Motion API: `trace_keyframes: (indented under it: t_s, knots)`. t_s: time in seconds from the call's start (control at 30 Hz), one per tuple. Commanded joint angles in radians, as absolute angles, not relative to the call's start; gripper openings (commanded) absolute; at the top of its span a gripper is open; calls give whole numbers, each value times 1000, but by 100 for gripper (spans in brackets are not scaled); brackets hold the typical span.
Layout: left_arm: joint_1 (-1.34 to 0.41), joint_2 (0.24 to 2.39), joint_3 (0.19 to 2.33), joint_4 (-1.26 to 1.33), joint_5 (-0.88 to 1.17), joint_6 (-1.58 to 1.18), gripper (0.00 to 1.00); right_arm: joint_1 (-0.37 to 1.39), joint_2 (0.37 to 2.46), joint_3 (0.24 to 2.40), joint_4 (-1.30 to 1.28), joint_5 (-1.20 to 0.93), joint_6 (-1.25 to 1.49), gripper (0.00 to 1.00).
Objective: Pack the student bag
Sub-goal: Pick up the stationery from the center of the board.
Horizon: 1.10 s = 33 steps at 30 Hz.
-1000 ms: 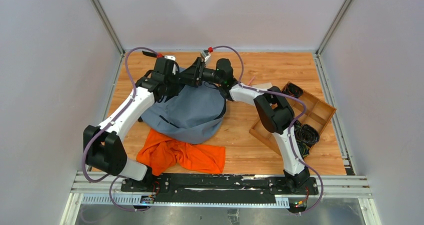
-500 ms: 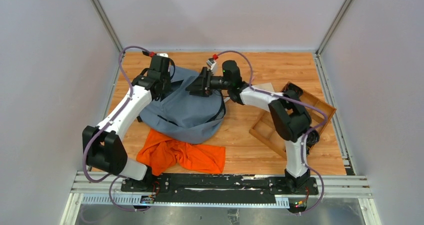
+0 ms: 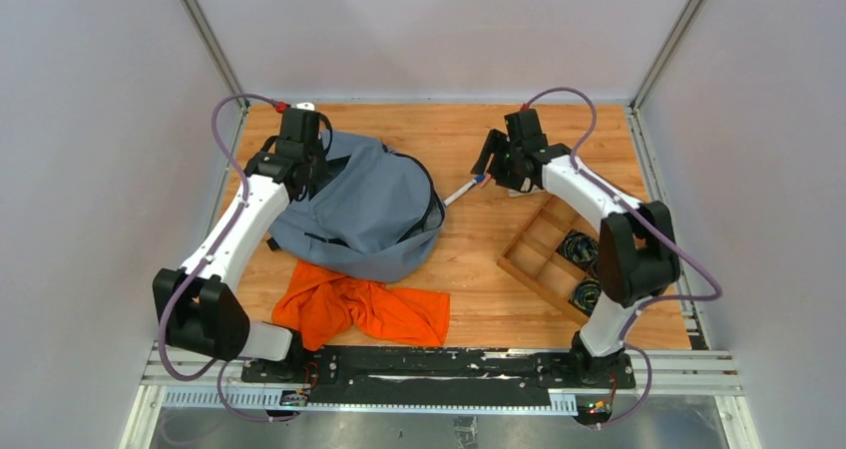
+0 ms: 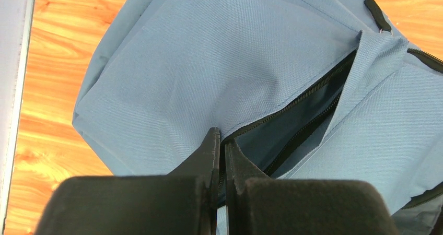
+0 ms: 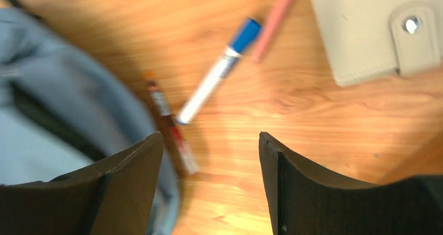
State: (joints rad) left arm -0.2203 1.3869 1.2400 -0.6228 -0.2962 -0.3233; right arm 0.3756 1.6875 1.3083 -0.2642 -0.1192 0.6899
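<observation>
My right gripper lowers toward the left in the top view onto the marker's white body (image 5: 205, 91) and closes next, because the pink pencil (image 5: 274, 21) crowds the marker's blue cap.
The student bag (image 3: 364, 205) is a soft grey-blue backpack lying at the table's back left, its zipper partly undone. My left gripper (image 3: 305, 173) is at the bag's far left corner. In the left wrist view that gripper (image 4: 220, 140) is shut on the bag's (image 4: 209, 62) fabric edge beside the open zipper. My right gripper (image 3: 486, 162) hovers to the right of the bag. It (image 5: 209, 138) stands open with nothing between its fingers, above a blue-capped marker (image 5: 217, 78), a red-brown pen (image 5: 170, 125) and a pink pencil (image 5: 274, 21).
An orange cloth (image 3: 364, 304) lies crumpled in front of the bag. A wooden compartment tray (image 3: 529, 259) holding coiled cables sits at the right. A beige snap wallet (image 5: 365, 31) lies beyond the pens. The white marker (image 3: 461, 192) rests just right of the bag.
My left gripper has shut on the bag's zipper edge and drawn it back and left. My right arm has pulled out to the right, over the pens, jaws open.
</observation>
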Motion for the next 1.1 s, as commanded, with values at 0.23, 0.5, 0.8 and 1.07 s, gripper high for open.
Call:
trace_keyframes:
  t_s: [0.23, 0.5, 0.8, 1.07]
  knots:
    - [-160, 1287, 1229, -611, -335, -372, 0, 398, 1938, 1499, -503, 41, 795, 62]
    - [-141, 1267, 1200, -579, -215, -374, 0, 433, 2069, 1639, -559, 78, 921, 64]
    - [-141, 1286, 1170, -568, -154, -379, 0, 488, 2246, 1885, -733, 202, 914, 63]
    - [-141, 1286, 1166, -565, -143, -375, 0, 503, 2268, 1846, -750, 240, 906, 57]
